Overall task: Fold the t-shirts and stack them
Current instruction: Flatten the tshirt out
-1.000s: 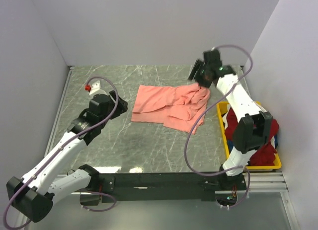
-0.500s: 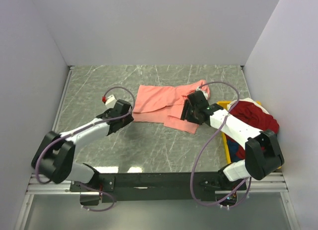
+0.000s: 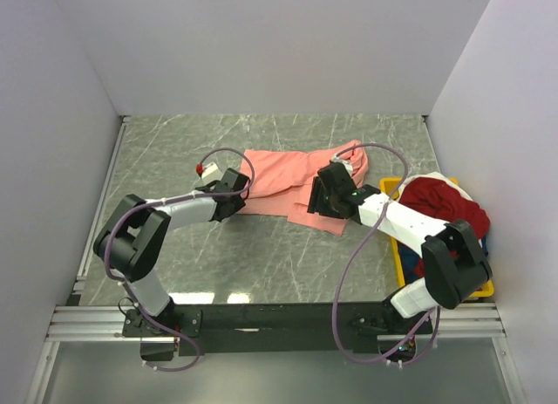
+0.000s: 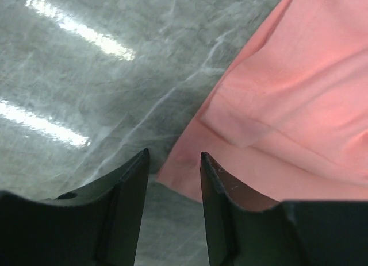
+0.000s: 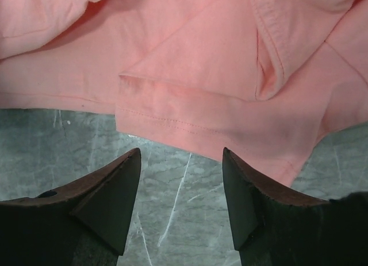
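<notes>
The jutting corner of the t-shirt's folded hem is below and left of my right gripper in the top view, so it will lower open fingers around it next.
A salmon-pink t-shirt [image 3: 283, 181] lies crumpled on the grey marble table. My left gripper [image 3: 234, 195] is open at the shirt's near-left corner; in the left wrist view that corner [image 4: 190, 168] lies between the jaws of the gripper [image 4: 172, 162]. My right gripper [image 3: 319, 197] is open at the shirt's near hem; in the right wrist view the gripper [image 5: 181, 162] sits just short of the folded hem [image 5: 190, 116]. A deep red t-shirt [image 3: 449, 208] lies heaped in the yellow bin [image 3: 397, 256] at the right, with bits of white and dark blue cloth.
Grey walls close the table at the back, left and right. A black rail [image 3: 279, 317] runs along the near edge. The right arm stretches from beside the bin toward the shirt.
Both arms have swung in and come down low to the pink shirt's near edge, the left from the far left, the right from the back right corner. The shirt has stayed where it was.
</notes>
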Tool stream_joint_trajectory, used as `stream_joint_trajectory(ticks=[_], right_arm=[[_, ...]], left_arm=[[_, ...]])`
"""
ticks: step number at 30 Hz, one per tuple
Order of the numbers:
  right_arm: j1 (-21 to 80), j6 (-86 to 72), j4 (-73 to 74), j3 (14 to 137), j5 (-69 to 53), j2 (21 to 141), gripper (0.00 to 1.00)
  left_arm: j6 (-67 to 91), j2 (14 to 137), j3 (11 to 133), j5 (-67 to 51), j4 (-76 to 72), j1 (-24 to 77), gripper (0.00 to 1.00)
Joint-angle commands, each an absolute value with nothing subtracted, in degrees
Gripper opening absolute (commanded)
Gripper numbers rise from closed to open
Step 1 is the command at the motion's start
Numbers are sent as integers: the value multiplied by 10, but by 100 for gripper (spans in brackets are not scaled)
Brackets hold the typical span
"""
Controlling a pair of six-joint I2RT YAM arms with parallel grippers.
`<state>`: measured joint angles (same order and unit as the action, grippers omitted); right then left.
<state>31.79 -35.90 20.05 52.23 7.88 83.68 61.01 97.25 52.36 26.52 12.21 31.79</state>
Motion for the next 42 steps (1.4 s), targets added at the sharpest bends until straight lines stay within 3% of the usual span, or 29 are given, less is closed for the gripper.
stream_joint_trajectory(ticks=[1, 5, 11, 12, 13, 33, 40, 41, 42], right_arm=[[328, -350, 171, 544, 84, 848, 65], [337, -345, 170, 564, 83, 874, 65], [349, -342, 169, 592, 83, 914, 65], [351, -340, 170, 599, 84, 921, 65], [352, -339, 170, 603, 85, 933, 65], [476, -381, 238, 704, 188, 1079, 64], [484, -407, 235, 663, 195, 1068, 52], [484, -408, 235, 660, 197, 1066, 49], [483, -409, 239, 660, 199, 1062, 40]], left_arm=[[621, 991, 548, 287, 115, 323, 46], [625, 1008, 550, 288, 112, 327, 43], [624, 1019, 545, 285, 111, 328, 14], [625, 1017, 540, 288, 112, 328, 2], [626, 1006, 534, 290, 115, 328, 1], [638, 815, 395, 299, 115, 315, 1], [633, 789, 381, 294, 113, 303, 1], [633, 787, 381, 294, 113, 302, 1], [631, 782, 379, 293, 113, 301, 1]])
